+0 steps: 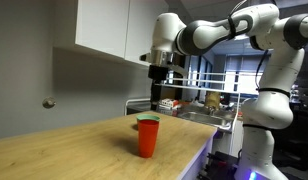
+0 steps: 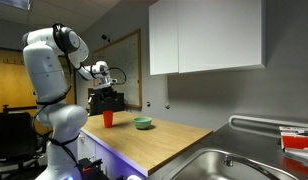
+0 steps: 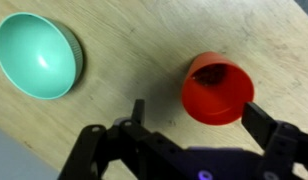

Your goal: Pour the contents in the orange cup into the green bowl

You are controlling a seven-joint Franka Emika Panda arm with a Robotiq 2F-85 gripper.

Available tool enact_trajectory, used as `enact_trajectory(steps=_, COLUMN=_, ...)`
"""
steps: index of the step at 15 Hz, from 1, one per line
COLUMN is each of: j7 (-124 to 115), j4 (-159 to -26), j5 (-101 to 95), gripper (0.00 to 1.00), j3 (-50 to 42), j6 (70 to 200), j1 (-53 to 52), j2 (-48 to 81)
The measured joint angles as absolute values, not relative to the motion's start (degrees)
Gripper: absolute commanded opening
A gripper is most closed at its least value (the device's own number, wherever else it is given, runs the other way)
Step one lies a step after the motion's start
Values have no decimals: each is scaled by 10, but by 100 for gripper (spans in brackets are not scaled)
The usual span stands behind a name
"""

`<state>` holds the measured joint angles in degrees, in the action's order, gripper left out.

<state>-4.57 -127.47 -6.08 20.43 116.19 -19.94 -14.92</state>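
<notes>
My gripper comes down next onto the orange cup's rim (image 3: pixel 249 98) on the side away from the green bowl (image 3: pixel 36 55), as the cup stands upright below my open fingers.
The orange cup (image 3: pixel 218 88) stands upright on the wooden counter, with something dark showing inside it. The green bowl (image 3: pixel 36 55) lies apart from it, at the upper left of the wrist view, and looks empty. My gripper (image 3: pixel 199 115) is open and holds nothing. It hovers above the cup, one finger on each side of the cup in the wrist view. In both exterior views the gripper (image 1: pixel 159 95) (image 2: pixel 116 78) hangs well above the cup (image 1: pixel 147 137) (image 2: pixel 108 119). The bowl (image 2: pixel 143 124) sits beside the cup; in an exterior view only its rim (image 1: pixel 147 118) shows behind the cup.
A steel sink (image 2: pixel 234 165) is set into the counter (image 1: pixel 74 150) at one end, with red-and-white items (image 2: pixel 297 138) beside it. White wall cabinets (image 2: pixel 204 35) hang above the counter. The counter's front edge is close to the cup.
</notes>
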Motion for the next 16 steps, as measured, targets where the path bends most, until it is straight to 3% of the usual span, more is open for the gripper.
enact_trajectory(steps=16, j7=-30, j4=-1198, j5=-30, gripper=100, j3=230, j6=1093, j1=-227, j2=7)
